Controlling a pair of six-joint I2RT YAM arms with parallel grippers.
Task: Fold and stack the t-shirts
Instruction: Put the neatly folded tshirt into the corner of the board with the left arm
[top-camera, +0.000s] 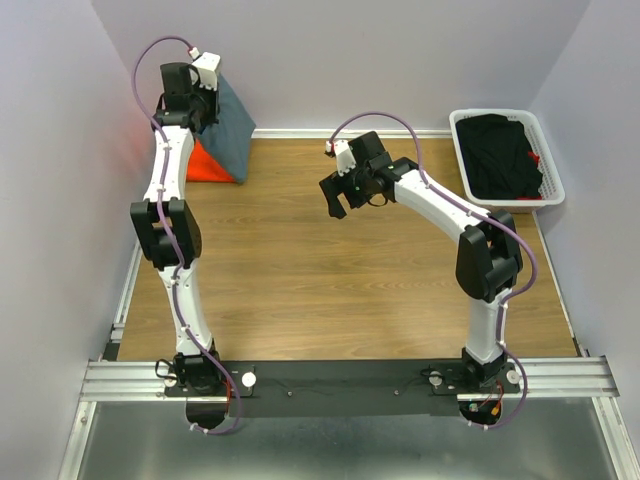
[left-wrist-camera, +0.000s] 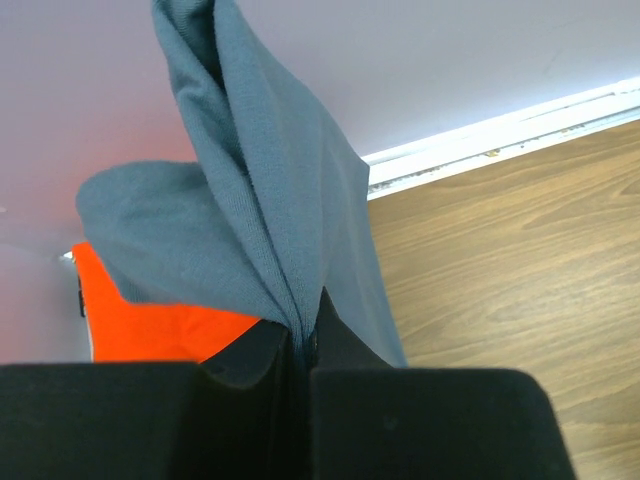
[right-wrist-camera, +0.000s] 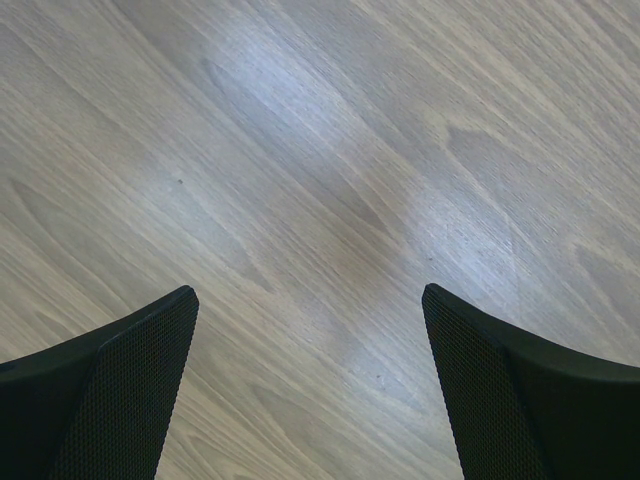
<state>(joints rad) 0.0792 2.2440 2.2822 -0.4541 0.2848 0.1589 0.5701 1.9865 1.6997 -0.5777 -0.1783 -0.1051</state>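
I will next move my left gripper to the left in the top view and lower the fold of the blue-grey t-shirt there, because a patch of the orange t-shirt (top-camera: 207, 165) lies uncovered.
The slate blue-grey t-shirt (top-camera: 230, 125) hangs bunched in the far left corner, lifted off the table by my left gripper (top-camera: 203, 98). In the left wrist view that gripper (left-wrist-camera: 305, 345) is shut on a pinched fold of the blue-grey t-shirt (left-wrist-camera: 260, 200), whose cloth drapes away from the jaws. The bright orange t-shirt (top-camera: 207, 165) lies under it against the left wall, partly covered; a flat patch of the orange t-shirt (left-wrist-camera: 150, 320) shows in the wrist view. My right gripper (top-camera: 338, 198) hovers over mid-table, open, with only bare wood between its fingers (right-wrist-camera: 308, 293).
A white basket (top-camera: 500, 113) holding dark clothes (top-camera: 505, 155) stands at the back right corner. The wooden table (top-camera: 320, 280) is walled in on the left, back and right. A metal rail (top-camera: 350, 378) runs along the near edge.
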